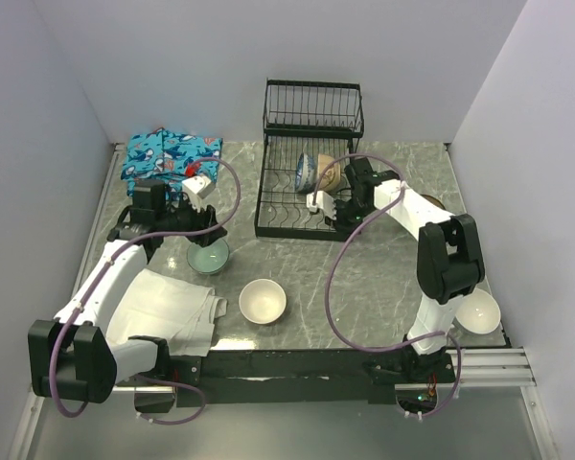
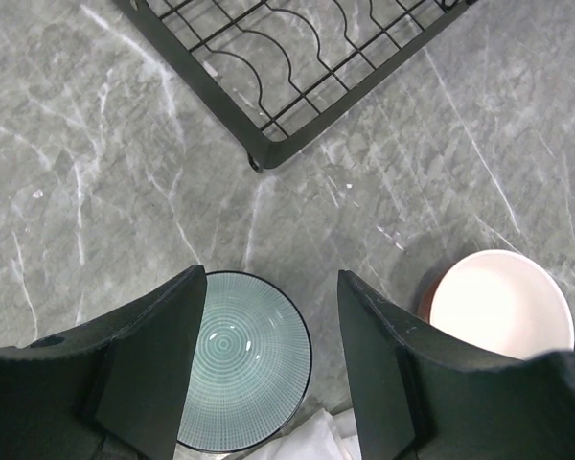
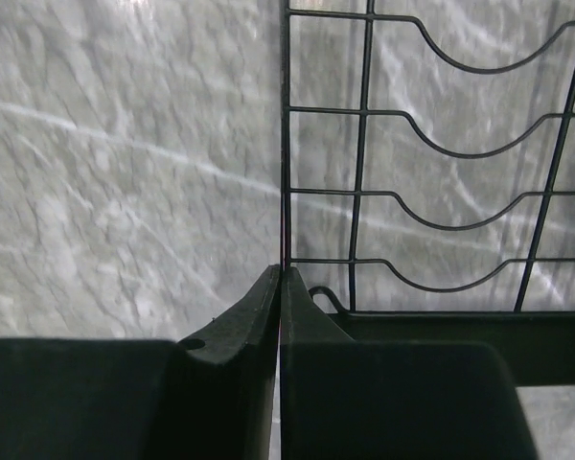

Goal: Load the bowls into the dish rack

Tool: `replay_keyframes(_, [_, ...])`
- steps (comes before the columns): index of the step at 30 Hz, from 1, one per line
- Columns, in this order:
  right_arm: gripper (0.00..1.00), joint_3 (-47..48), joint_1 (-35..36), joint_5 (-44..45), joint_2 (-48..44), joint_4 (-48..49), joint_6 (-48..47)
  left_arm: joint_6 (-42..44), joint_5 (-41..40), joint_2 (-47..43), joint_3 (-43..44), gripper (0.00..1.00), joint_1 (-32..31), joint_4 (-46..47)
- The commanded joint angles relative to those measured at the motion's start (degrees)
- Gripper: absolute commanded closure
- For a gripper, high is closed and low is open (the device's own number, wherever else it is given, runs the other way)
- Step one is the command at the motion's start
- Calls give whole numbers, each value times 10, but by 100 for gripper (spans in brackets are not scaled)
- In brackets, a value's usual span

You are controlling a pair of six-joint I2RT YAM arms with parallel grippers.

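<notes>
My left gripper moves back, to the right in the top view, and down over the cream-white bowl's near rim (image 1: 264,322) (image 2: 570,331) next, which it needs to grip to lift the bowl.
The black wire dish rack (image 1: 311,158) stands at the back centre. Two bowls stand on edge in it, one blue-and-white patterned (image 1: 306,172), one brown (image 1: 329,175). My right gripper (image 3: 283,270) is shut at the rack's edge wire (image 3: 286,144), which runs straight in between the fingertips. A pale green bowl (image 2: 235,369) sits on the table under my open left gripper (image 2: 273,278), partly behind the left finger. A cream-white bowl (image 2: 503,302) lies to its right, also in the top view (image 1: 263,301). Another white bowl (image 1: 479,311) rests by the right arm's base.
A blue shark-print cloth (image 1: 170,153) lies at the back left. A white towel (image 1: 168,311) is spread at the front left under the left arm. A brownish bowl rim (image 1: 433,201) shows behind the right arm. Grey walls close off three sides.
</notes>
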Motion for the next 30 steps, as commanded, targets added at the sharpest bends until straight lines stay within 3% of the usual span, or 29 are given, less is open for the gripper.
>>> replay_keyframes(1, [95, -19, -23, 27, -51, -32, -30, 29, 46, 1, 29, 37, -4, -19])
replay_keyframes(11, [98, -12, -41, 46, -59, -44, -32, 108, 71, 8, 54, 37, -97, -102])
replay_keyframes(15, [95, -15, -42, 44, -71, -49, -25, 144, 40, -7, 38, 36, -168, -136])
replay_keyframes(17, [82, -12, -42, 28, -90, -53, -14, 145, 32, -14, 27, 36, -184, -139])
replay_keyframes(18, [65, -5, -42, 2, -98, -65, -9, 151, 32, -14, 28, 36, -192, -143])
replay_keyframes(19, [60, 0, -41, -15, -120, -69, -2, 154, 28, -14, 29, 36, -197, -153])
replay_keyframes(25, [52, -5, -36, -98, -232, -47, 156, 194, 1, -26, 20, 35, -277, -198])
replay_keyframes(28, [50, -70, -40, -79, -305, 21, 242, 171, -12, -34, 7, 35, -321, -186])
replay_keyframes(30, [49, -117, -41, -18, -337, 84, 337, 145, -11, -23, 10, 34, -344, -182])
